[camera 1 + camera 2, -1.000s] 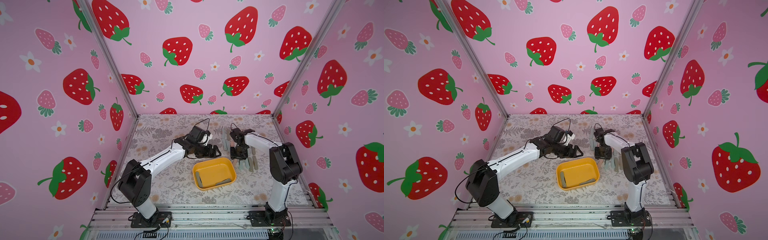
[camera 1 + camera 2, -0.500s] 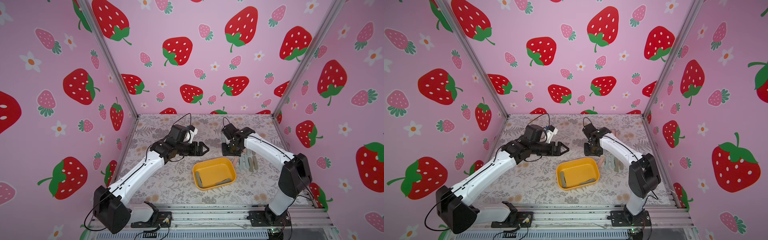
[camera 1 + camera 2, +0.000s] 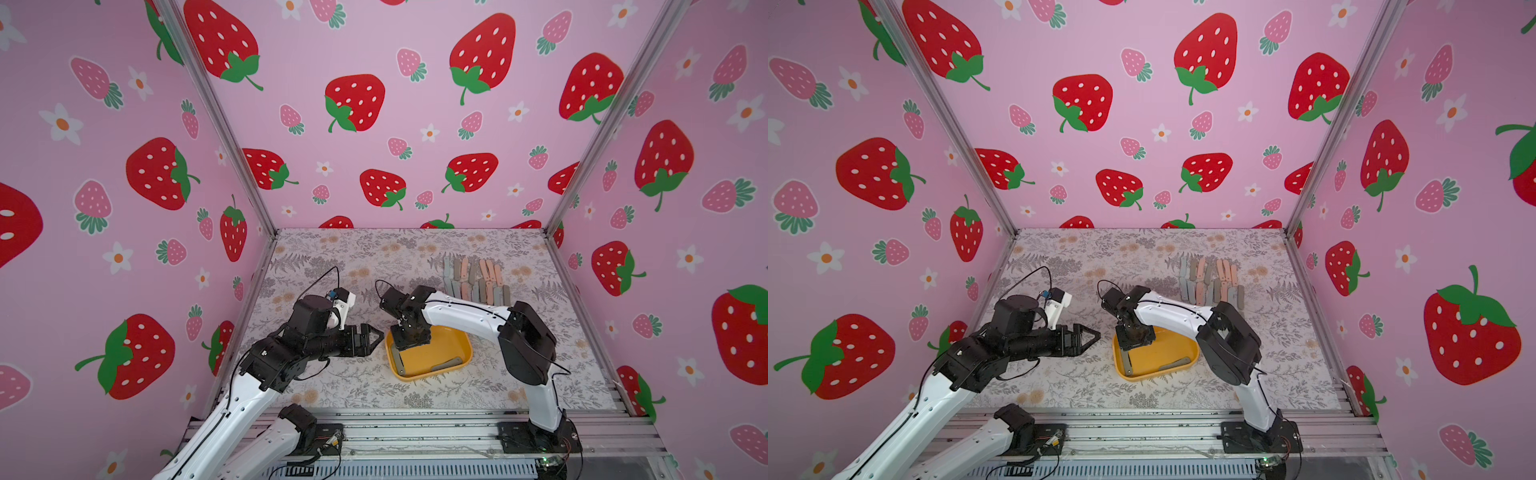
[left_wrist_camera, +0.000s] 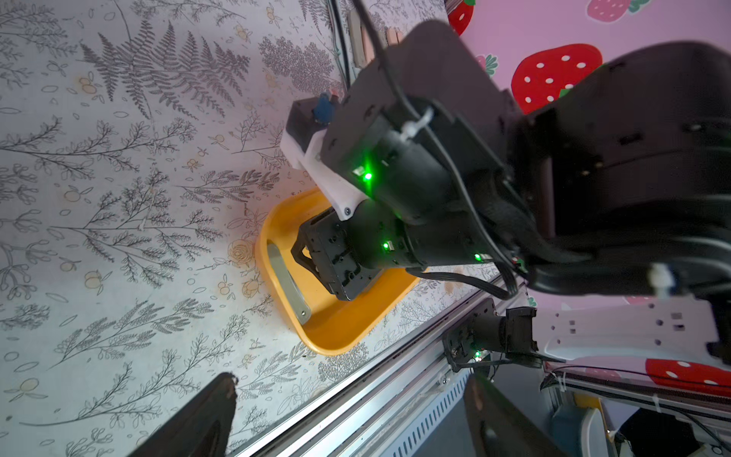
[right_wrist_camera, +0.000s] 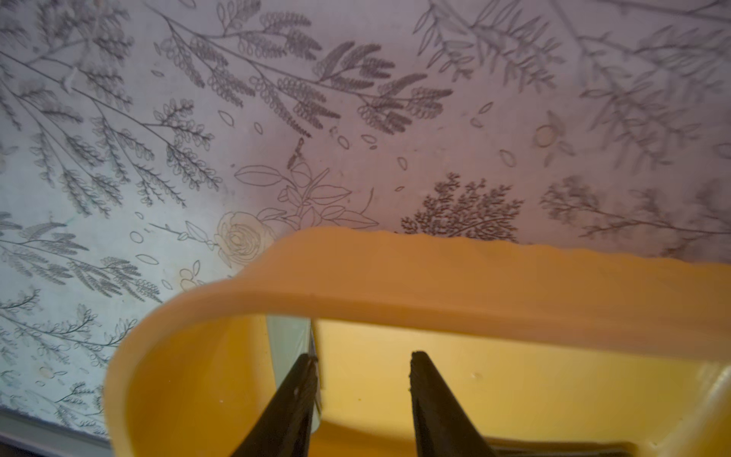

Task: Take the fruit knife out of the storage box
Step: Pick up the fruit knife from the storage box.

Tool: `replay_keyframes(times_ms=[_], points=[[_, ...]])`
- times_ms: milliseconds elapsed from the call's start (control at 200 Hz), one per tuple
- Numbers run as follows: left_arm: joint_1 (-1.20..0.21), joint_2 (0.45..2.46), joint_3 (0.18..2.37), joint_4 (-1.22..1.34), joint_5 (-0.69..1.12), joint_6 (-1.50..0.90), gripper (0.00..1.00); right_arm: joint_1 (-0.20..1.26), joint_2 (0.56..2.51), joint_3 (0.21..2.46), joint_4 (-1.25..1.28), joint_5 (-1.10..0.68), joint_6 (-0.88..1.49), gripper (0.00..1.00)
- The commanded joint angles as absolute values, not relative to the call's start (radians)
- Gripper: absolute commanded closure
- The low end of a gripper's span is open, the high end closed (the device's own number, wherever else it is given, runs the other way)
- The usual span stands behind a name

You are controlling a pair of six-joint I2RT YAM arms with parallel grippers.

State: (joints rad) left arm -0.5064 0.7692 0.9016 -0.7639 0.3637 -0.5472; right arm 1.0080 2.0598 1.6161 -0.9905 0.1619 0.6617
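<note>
Next, my right gripper descends toward the storage box's side by the grey-green folded fruit knife's middle (image 3: 397, 357) (image 5: 289, 351) and closes there, as it lies below, just outside one finger.
The storage box (image 3: 415, 377) (image 3: 1142, 377) is a shallow yellow tub near the front middle of the table. A grey fruit knife (image 3: 398, 362) (image 3: 1127, 364) lies along its left wall, and a second grey one (image 3: 446, 365) lies along its front wall. My right gripper (image 3: 409, 340) (image 5: 362, 360) points down into the box, open, with nothing in the gap. The pale knife (image 5: 286, 344) sits just outside one finger. My left gripper (image 3: 374, 334) (image 4: 352, 380) hovers left of the box, open and empty. The left wrist view shows the box rim (image 4: 316, 344) and the knife (image 4: 286, 281).
Several folded knives in grey and pink tones (image 3: 473, 278) (image 3: 1210, 278) lie in rows at the back right of the table. An aluminium rail (image 3: 415, 428) runs along the front edge. Pink strawberry walls close in the other three sides.
My right gripper has moved from the rows of knives forward and down into the box, its jaws slightly narrower. The left arm has drawn back toward the front left.
</note>
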Motion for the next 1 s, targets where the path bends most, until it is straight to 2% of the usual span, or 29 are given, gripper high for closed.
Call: replay_keyframes(times_ms=[0, 345, 655, 810, 995], points=[[-0.5, 0.744, 0.89, -0.848, 0.337, -0.55, 0.09, 1.027, 2.075, 1.647, -0.994, 0.144, 0.689, 0.58], [-0.5, 0.744, 0.863, -0.824, 0.335, -0.573, 0.09, 1.035, 2.086, 1.563, -0.902, 0.068, 0.666, 0.55], [-0.5, 0.769, 0.853, -0.805, 0.337, -0.566, 0.09, 1.035, 2.127, 1.525, -0.925, 0.088, 0.674, 0.51], [-0.499, 0.769, 0.846, -0.794, 0.34, -0.574, 0.09, 1.035, 2.139, 1.529, -0.98, 0.157, 0.687, 0.59], [-0.5, 0.773, 0.837, -0.776, 0.344, -0.579, 0.09, 1.029, 2.127, 1.506, -0.982, 0.166, 0.69, 0.78]])
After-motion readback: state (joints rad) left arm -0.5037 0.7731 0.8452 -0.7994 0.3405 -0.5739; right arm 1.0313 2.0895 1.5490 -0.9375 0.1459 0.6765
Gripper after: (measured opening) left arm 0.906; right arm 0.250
